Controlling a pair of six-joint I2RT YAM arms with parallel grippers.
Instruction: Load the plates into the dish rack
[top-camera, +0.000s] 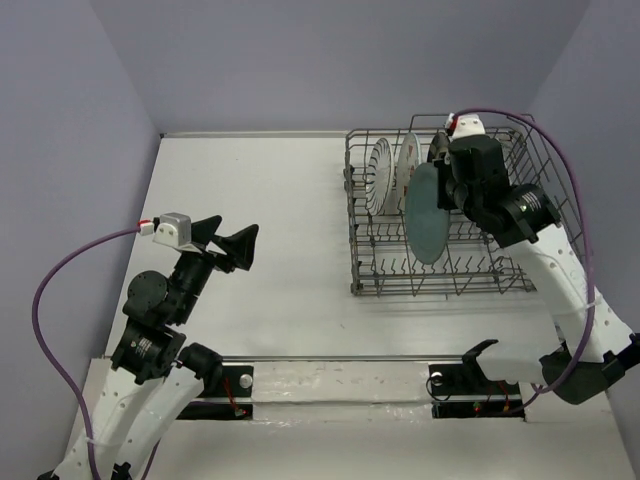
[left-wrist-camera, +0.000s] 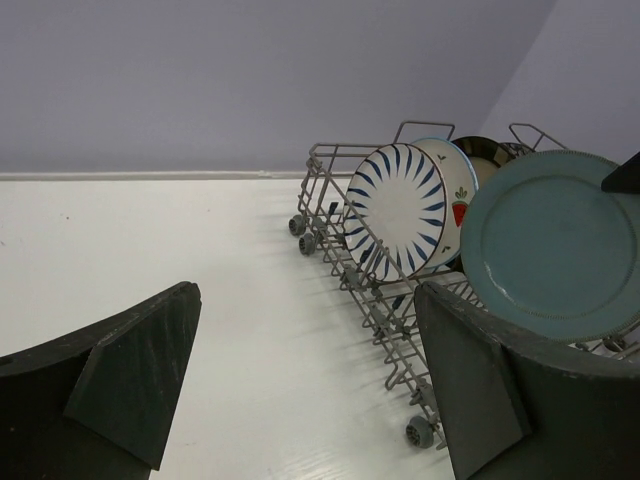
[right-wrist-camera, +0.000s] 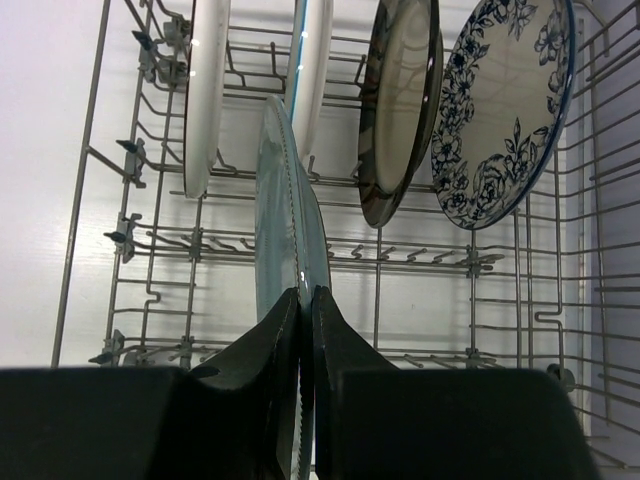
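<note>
My right gripper should lower sideways and release the teal plate among the rack's front wires, as these stand below the gripper, to its left in the top view.
The grey wire dish rack (top-camera: 352, 215) stands at the far right. My right gripper (top-camera: 447, 187) is shut on the upper rim of the plain teal plate (top-camera: 425, 213) and holds it on edge inside the rack. In the right wrist view the fingers (right-wrist-camera: 283, 330) pinch the teal plate (right-wrist-camera: 285, 210), in front of the blue-striped plate (right-wrist-camera: 205, 90), the red-marked white plate (right-wrist-camera: 312, 70), the brown-rimmed plate (right-wrist-camera: 400, 100) and the ornate plate (right-wrist-camera: 505, 100), all upright in the back row. My left gripper (top-camera: 232, 245) is open and empty over the table at the left.
The left wrist view shows the rack's near side and small wheels (left-wrist-camera: 420, 432), the blue-striped plate (left-wrist-camera: 400, 205) and the teal plate (left-wrist-camera: 550, 245). Rows of tines (right-wrist-camera: 420, 255) stand in front of the back row. A purple wall lies behind the table.
</note>
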